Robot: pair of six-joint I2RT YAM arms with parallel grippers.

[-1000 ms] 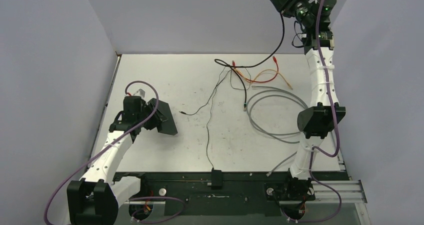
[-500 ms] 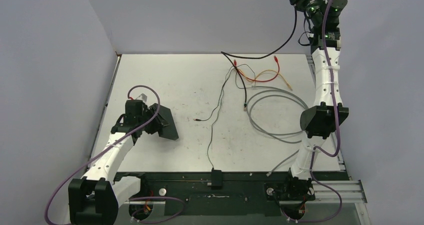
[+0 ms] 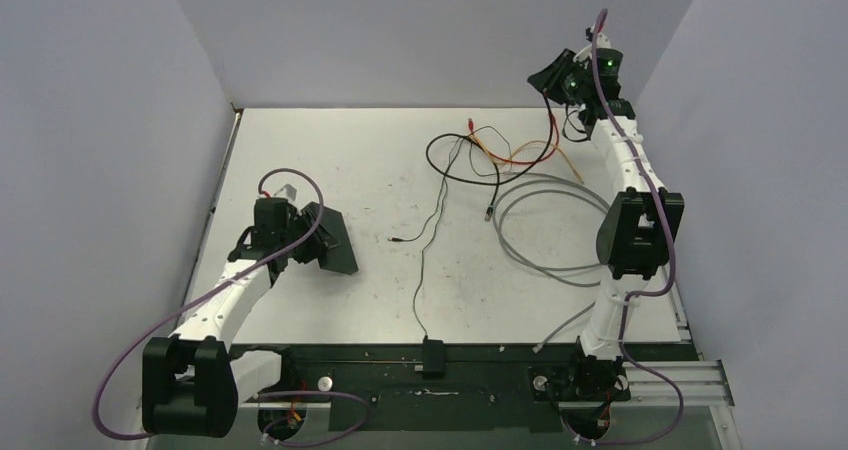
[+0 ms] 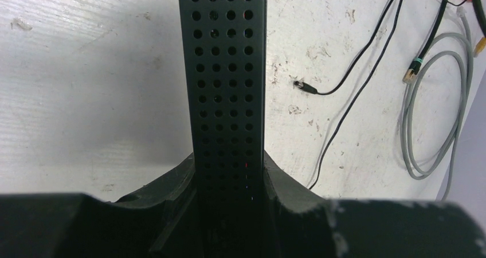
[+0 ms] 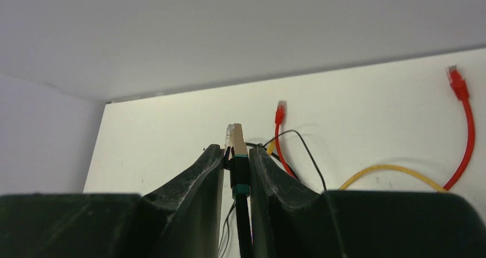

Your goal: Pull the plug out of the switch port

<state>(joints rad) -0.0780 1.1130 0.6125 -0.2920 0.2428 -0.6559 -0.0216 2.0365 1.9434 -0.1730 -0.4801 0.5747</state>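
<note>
The plug is already clear in my right gripper, so my left gripper needs to move down toward the bare tabletop below it and let go of the switch (image 3: 333,241).
The switch (image 3: 333,241), a flat black box, stands tilted on edge at the table's left, off any cable. My left gripper (image 3: 303,242) is shut on it. In the left wrist view its perforated side (image 4: 229,86) runs up between my fingers (image 4: 172,186), with the gripper (image 4: 229,169) clamped on it. My right gripper (image 3: 553,76) is raised at the back right, near the wall. It is shut on the plug (image 5: 236,139), which has a clear tip and a black boot with a teal band. The plug's black cable (image 3: 432,158) hangs down and loops on the table.
Red and yellow patch cables (image 3: 530,156) lie at the back right, also in the right wrist view (image 5: 467,114). A grey cable coil (image 3: 540,260) lies mid-right. A thin black wire (image 3: 420,270) runs to a small black block (image 3: 433,355) at the front rail. Walls enclose three sides.
My right arm has come down from high above the back wall, still holding the plug, and the black cable has slackened into a loop on the table. My left gripper holds the switch, barely shifted.
</note>
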